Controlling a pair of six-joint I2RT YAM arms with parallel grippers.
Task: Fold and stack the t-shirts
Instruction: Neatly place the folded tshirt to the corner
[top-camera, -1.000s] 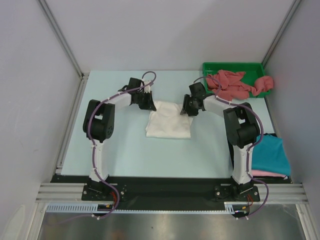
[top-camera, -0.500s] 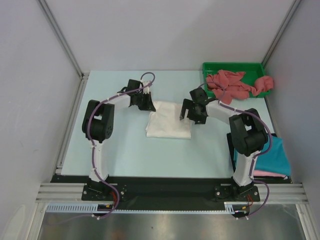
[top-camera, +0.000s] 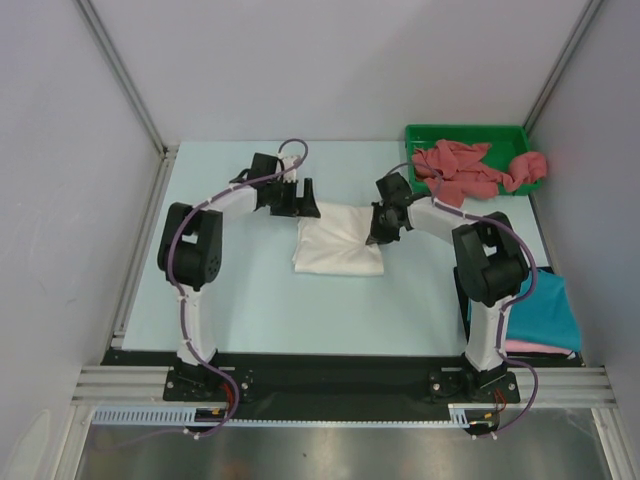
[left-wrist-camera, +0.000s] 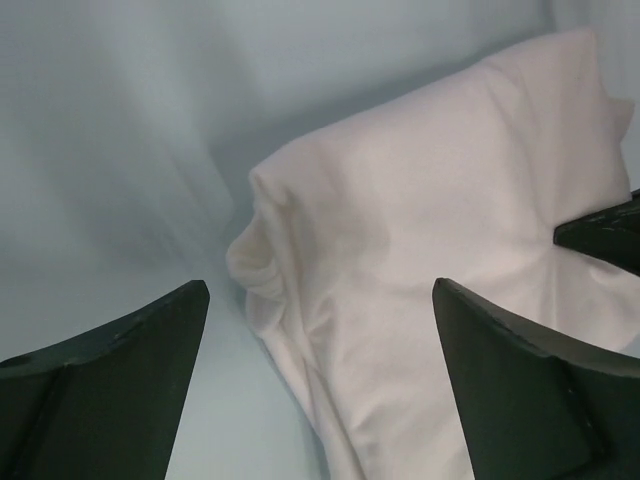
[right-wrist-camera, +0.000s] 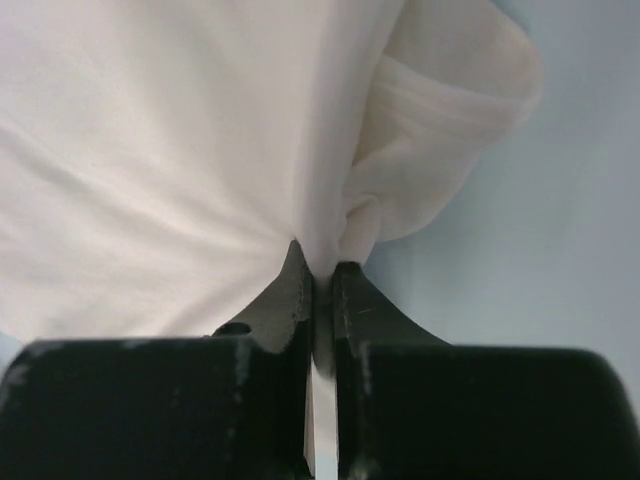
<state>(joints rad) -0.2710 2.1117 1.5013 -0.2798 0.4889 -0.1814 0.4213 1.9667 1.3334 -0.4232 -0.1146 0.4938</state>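
Observation:
The teal t-shirt (top-camera: 540, 310) is back and to my right gripper's right in the top view, so I will next lift that gripper over it, lower and release the white t-shirt.
A folded white t-shirt (top-camera: 338, 242) lies mid-table. My left gripper (top-camera: 304, 197) hangs open at the shirt's far left corner. In the left wrist view its fingers (left-wrist-camera: 120, 370) stand wide apart over the shirt (left-wrist-camera: 430, 200), with nothing gripped. My right gripper (top-camera: 378, 232) is shut on the shirt's far right edge. The right wrist view shows a pinch of the white cloth (right-wrist-camera: 170, 150) between the closed right gripper (right-wrist-camera: 320, 268). Dusty red t-shirts (top-camera: 470, 168) are piled in the tray. A teal t-shirt (top-camera: 540, 310) lies folded at the right edge, on a pink t-shirt (top-camera: 535, 347).
The green tray (top-camera: 465, 133) stands at the far right corner, with red cloth spilling over its right rim. Metal frame posts rise at both back corners. The right arm's base stands beside the teal and pink stack.
The left gripper has opened and let go of the white shirt's corner. The right gripper has shifted onto the shirt's right edge and shut on it.

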